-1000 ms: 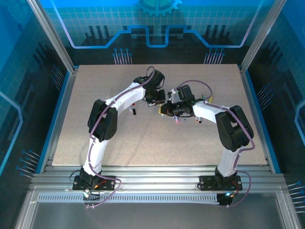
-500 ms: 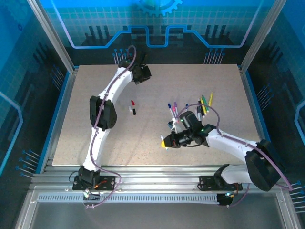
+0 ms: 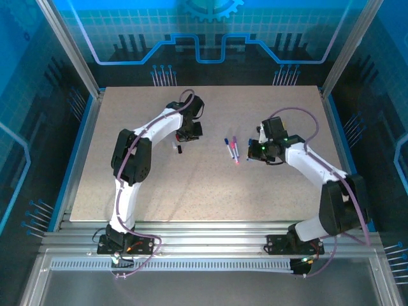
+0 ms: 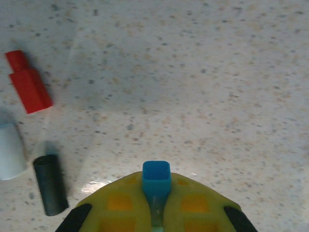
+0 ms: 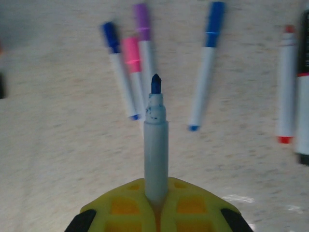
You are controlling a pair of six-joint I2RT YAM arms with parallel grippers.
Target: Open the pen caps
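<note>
The loose caps already lie together, so the robot should move its left gripper toward them, over the bare tabletop beside the red cap, and release the blue cap.
My left gripper is shut on a small blue pen cap, its square open end pointing away from the yellow pads. It hovers low over the table beside three loose pen caps: red, white and black. My right gripper is shut on an uncapped pen body with its blue tip bare. In the top view the left gripper is left of centre and the right gripper right of centre, well apart.
Pens lie ahead of the right gripper: capped dark blue, pink, purple and blue ones, an uncapped red one, and a black one. Three pens lie between the arms. The speckled table has raised blue edges.
The grippers met at the centre, then parted. The left arm swung to the back edge and came back over the loose caps; the right arm swung to the front, then back to the pens.
</note>
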